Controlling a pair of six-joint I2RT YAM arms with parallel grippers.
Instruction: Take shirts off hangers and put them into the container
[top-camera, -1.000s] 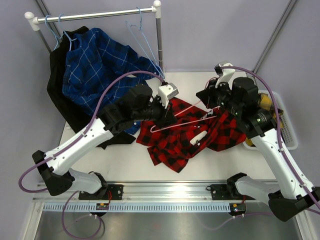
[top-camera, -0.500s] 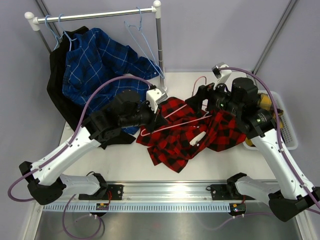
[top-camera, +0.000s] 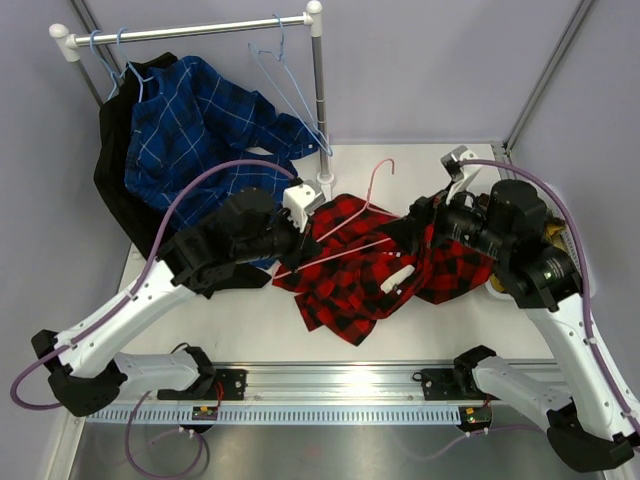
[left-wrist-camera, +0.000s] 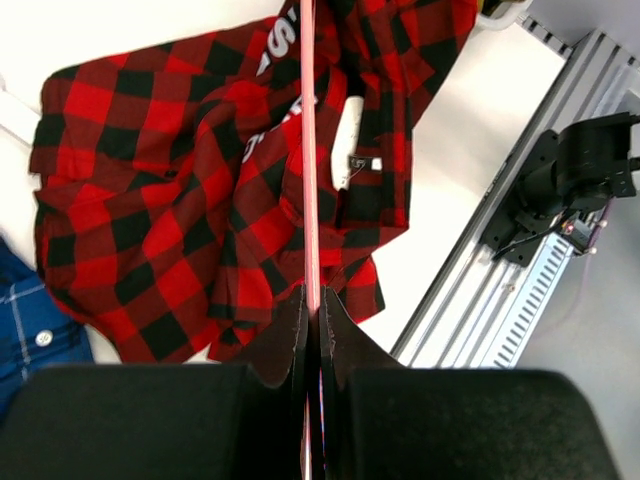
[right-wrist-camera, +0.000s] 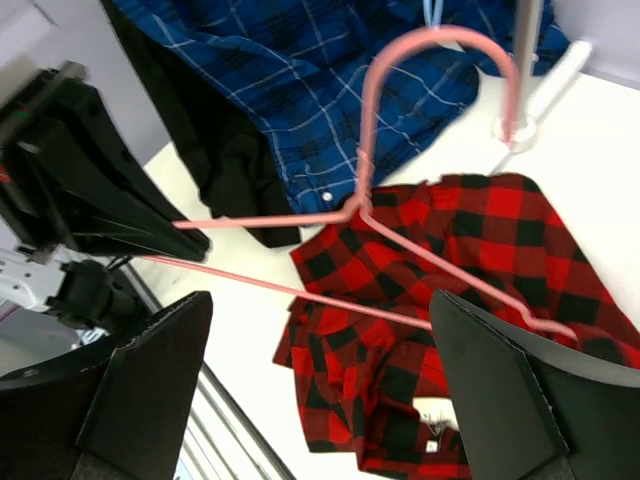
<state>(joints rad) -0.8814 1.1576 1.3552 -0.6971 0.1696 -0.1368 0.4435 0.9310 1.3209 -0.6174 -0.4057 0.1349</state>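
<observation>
The shirtless hanger goes up and outward in my left gripper next, hooks on the silver bar's bare part (top-camera: 222, 28) and is released.
My left gripper (left-wrist-camera: 312, 300) is shut on a shoulder wire of a pink hanger (top-camera: 350, 215), holding it tilted above the table with its hook (right-wrist-camera: 440, 35) up. The red-and-black plaid shirt (top-camera: 365, 280) lies crumpled on the table under the hanger (left-wrist-camera: 309, 150). The hanger's far end runs behind a finger of my right gripper (right-wrist-camera: 320, 300). That gripper (top-camera: 415, 228) stands wide open over the shirt (right-wrist-camera: 480, 230) with nothing in it. Most of the container (top-camera: 574, 236) is hidden behind my right arm.
A blue checked shirt (top-camera: 200, 130) and a black shirt (top-camera: 112, 175) hang from the silver rail (top-camera: 190, 30) at the back left. An empty light blue hanger (top-camera: 285, 80) hangs near the rail's right post. The arm-base rail runs along the near edge.
My right gripper has opened wide and drawn back to the right. My left gripper has pulled the pink hanger leftward, and the hook now stands free.
</observation>
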